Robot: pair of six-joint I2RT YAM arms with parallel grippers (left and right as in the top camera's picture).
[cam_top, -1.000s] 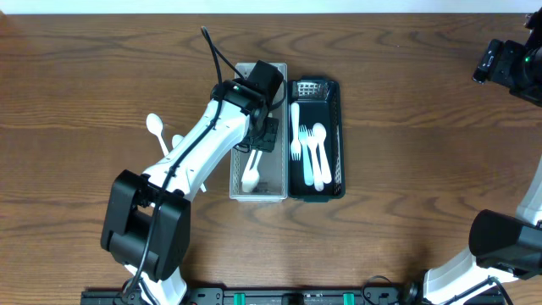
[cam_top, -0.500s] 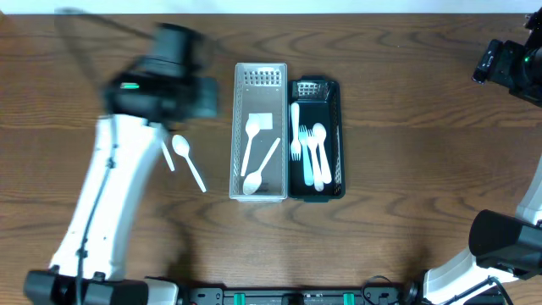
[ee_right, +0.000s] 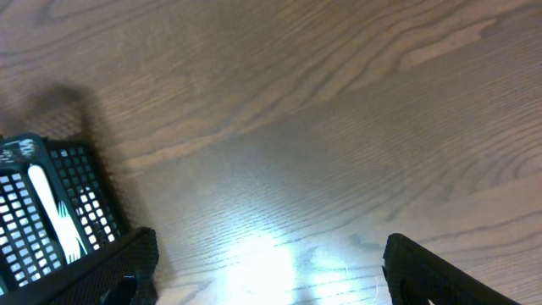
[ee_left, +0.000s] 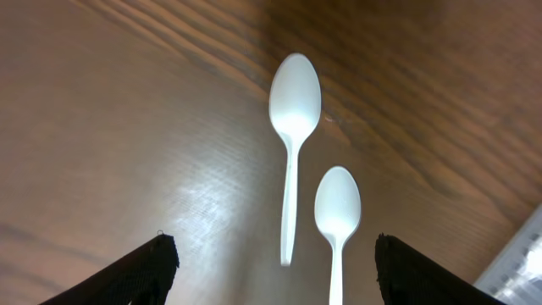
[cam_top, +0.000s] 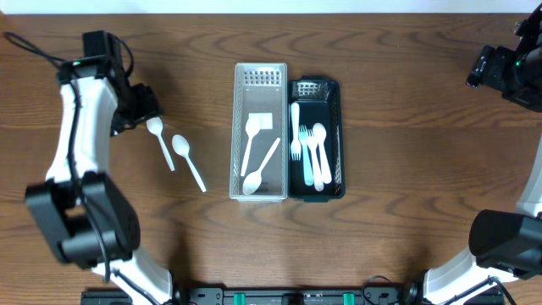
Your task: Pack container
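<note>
My left gripper is open, and the first spoon's handle points between its fingers. I will next bring the gripper down to that spoon at the thin handle [cam_top: 161, 141] [ee_left: 292, 164] beside the spoon's bowl.
Two white plastic spoons lie on the wooden table left of the baskets: one [cam_top: 159, 141] [ee_left: 293, 135] and one nearer the baskets [cam_top: 188, 159] [ee_left: 337, 220]. My left gripper [cam_top: 140, 106] [ee_left: 275, 275] is open and empty, just left of and above the first spoon. A clear basket [cam_top: 239, 110] holds two white spoons [cam_top: 251, 144]. A black basket [cam_top: 340, 135] [ee_right: 51, 212] beside it holds white forks [cam_top: 313, 152]. My right gripper [cam_top: 491, 66] [ee_right: 271, 271] is open and empty, high at the far right.
The two baskets stand side by side at the table's centre. The clear basket's corner shows at the right edge of the left wrist view [ee_left: 521, 263]. Bare wood surrounds the right gripper.
My left arm has swung from over the clear basket, leaving a second spoon in it, far to the left, and now hovers by the two loose spoons. The right arm barely moved.
</note>
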